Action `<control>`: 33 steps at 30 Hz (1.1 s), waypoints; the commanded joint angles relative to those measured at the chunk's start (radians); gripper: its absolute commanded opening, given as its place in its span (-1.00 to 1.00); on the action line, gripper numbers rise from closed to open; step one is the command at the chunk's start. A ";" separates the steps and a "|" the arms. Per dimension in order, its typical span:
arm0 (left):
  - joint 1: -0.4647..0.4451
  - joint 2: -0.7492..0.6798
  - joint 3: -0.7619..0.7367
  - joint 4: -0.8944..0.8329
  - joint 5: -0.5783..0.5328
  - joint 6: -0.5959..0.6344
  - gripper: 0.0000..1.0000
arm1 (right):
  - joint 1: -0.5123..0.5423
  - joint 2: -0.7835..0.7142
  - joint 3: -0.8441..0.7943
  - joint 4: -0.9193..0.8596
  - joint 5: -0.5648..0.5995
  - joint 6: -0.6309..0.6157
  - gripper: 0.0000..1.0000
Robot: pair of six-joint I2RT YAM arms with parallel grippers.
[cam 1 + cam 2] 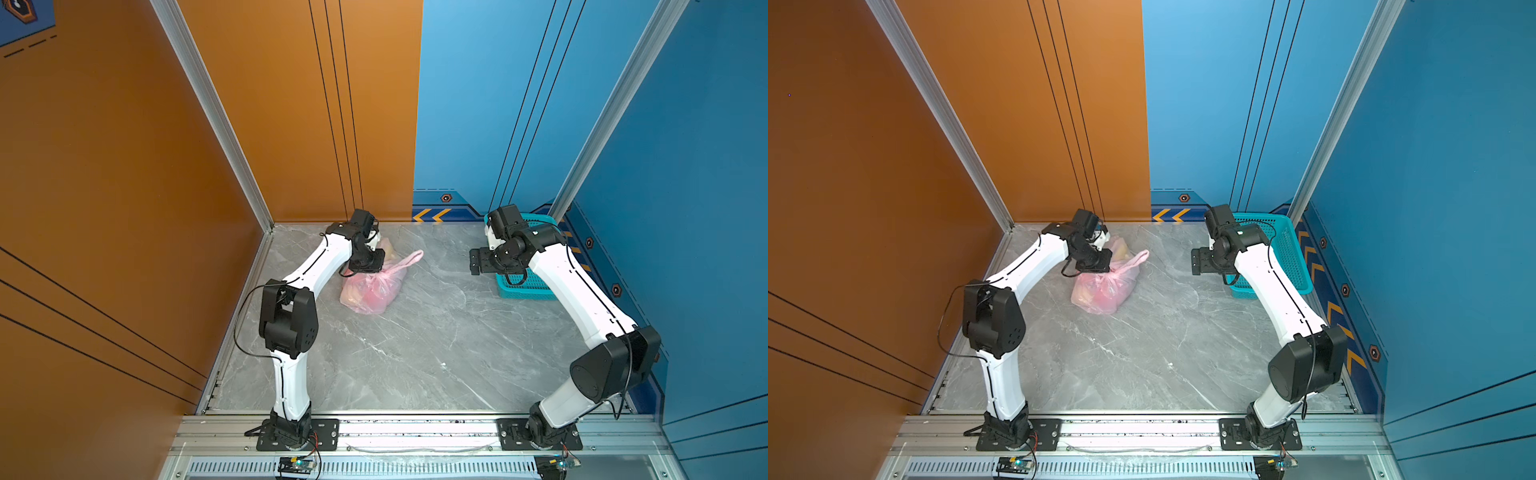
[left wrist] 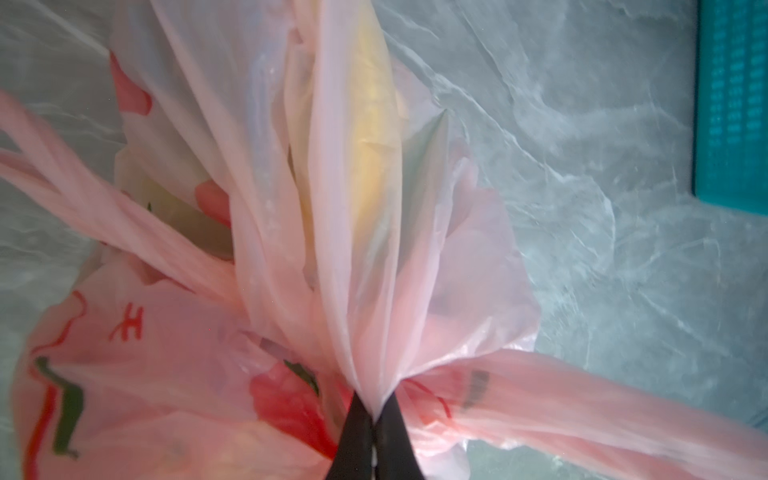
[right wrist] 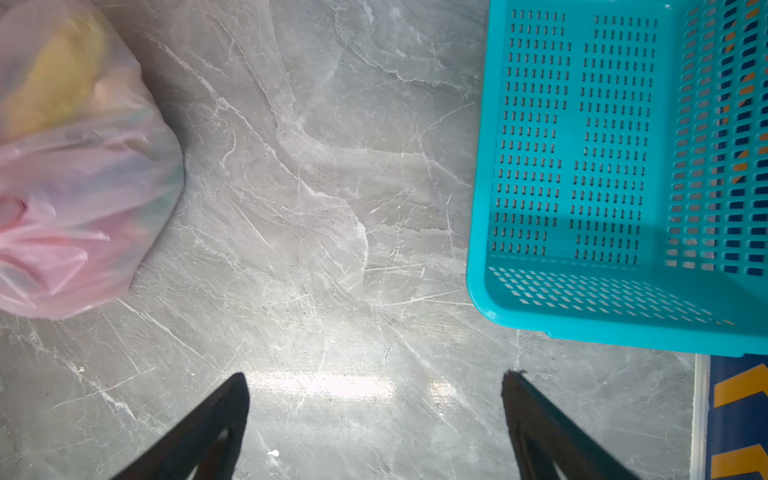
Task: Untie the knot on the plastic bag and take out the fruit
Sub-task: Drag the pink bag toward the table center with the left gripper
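The left gripper drags the bag (image 1: 370, 291) by its fold back toward my base next, onto the bare table between both arms, and releases it there.
The pale pink plastic bag (image 1: 370, 291) (image 1: 1100, 293) lies on the grey table near the back left. My left gripper (image 1: 372, 266) (image 1: 1102, 262) (image 2: 376, 415) is shut on a gathered fold of the film at the bag's top. One loop handle (image 1: 411, 257) (image 2: 582, 407) trails away from that pinch toward the middle of the table. The knot itself I cannot make out. Fruit shows through the film: a yellow piece (image 2: 370, 124) (image 3: 54, 75) and a reddish mass (image 1: 376, 297). My right gripper (image 1: 478, 262) (image 1: 1198, 262) (image 3: 376, 382) hangs open over bare table, well apart from the bag (image 3: 75, 187).
A teal perforated basket (image 1: 523, 286) (image 1: 1291, 257) (image 3: 623, 166) (image 2: 731, 104) stands at the back right, under the right arm's wrist, with nothing showing in the part I see. Orange and blue walls close in the table on the left, back and right.
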 commanded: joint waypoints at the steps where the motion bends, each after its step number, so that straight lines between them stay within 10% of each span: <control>1: -0.080 -0.090 -0.108 -0.024 0.085 0.034 -1.00 | -0.027 -0.045 -0.028 -0.002 -0.031 -0.027 0.91; 12: -0.370 -0.323 -0.389 0.006 0.074 0.009 -1.00 | -0.043 -0.089 -0.127 0.038 -0.151 -0.064 0.91; 19: -0.405 -0.389 -0.440 0.042 0.017 -0.027 -0.97 | 0.039 -0.100 -0.224 0.140 -0.296 -0.157 0.91; 24: -0.432 -0.455 -0.446 0.052 -0.089 -0.081 -0.20 | 0.083 -0.108 -0.284 0.202 -0.377 -0.208 0.91; 33: -0.522 -0.620 -0.591 0.086 -0.276 -0.279 0.22 | 0.173 -0.146 -0.372 0.298 -0.456 -0.262 0.91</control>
